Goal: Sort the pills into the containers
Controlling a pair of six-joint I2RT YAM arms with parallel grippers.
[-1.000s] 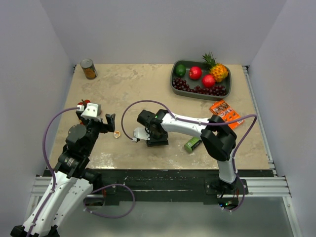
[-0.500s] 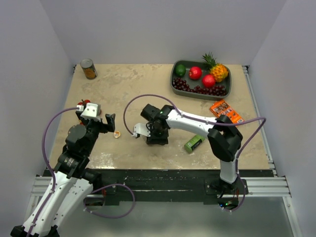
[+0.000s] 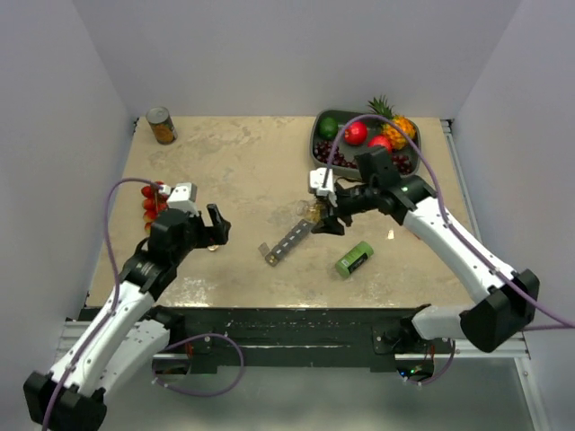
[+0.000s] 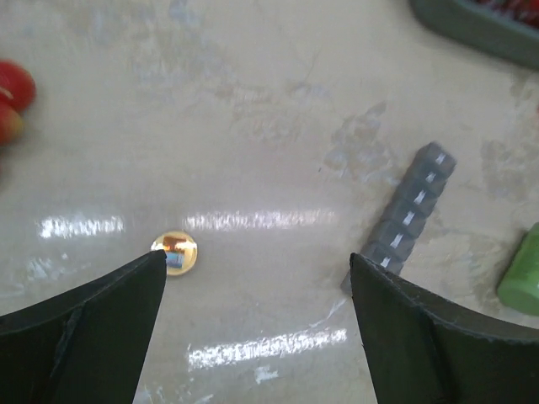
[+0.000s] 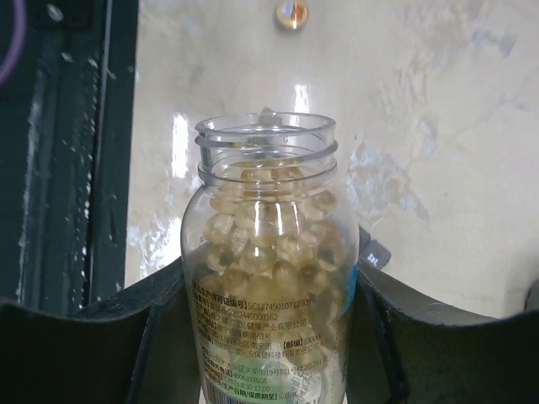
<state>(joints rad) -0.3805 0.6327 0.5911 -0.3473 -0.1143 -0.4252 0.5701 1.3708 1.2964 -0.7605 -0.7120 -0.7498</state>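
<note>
Next, my left gripper moves toward the left in its wrist view and down, closing around the golden cap (image 3: 213,248) (image 4: 175,252). This is because the cap lies below, off toward one finger.
My right gripper (image 3: 325,215) is shut on a small clear bottle (image 3: 311,212), held above the table near the fruit tray. In the right wrist view the bottle (image 5: 268,337) has an open mouth and is full of yellowish pills (image 5: 269,244), between my right gripper's (image 5: 269,282) fingers. The grey strip of lidded compartments (image 3: 287,241) lies diagonally mid-table, the lid at its near left end open; it also shows in the left wrist view (image 4: 408,220). My left gripper (image 3: 218,229) is open and empty (image 4: 257,261), low over the table to the left of the strip.
A small round golden cap (image 4: 174,252) lies by my left finger. A green can (image 3: 354,259) lies right of the strip. A dark fruit tray (image 3: 316,153) stands at back right, a can (image 3: 162,126) back left, cherry tomatoes (image 3: 149,199) at left.
My right arm has lifted the bottle and swung back and right, away from the strip, which now lies uncovered. My left arm has reached a little further right.
</note>
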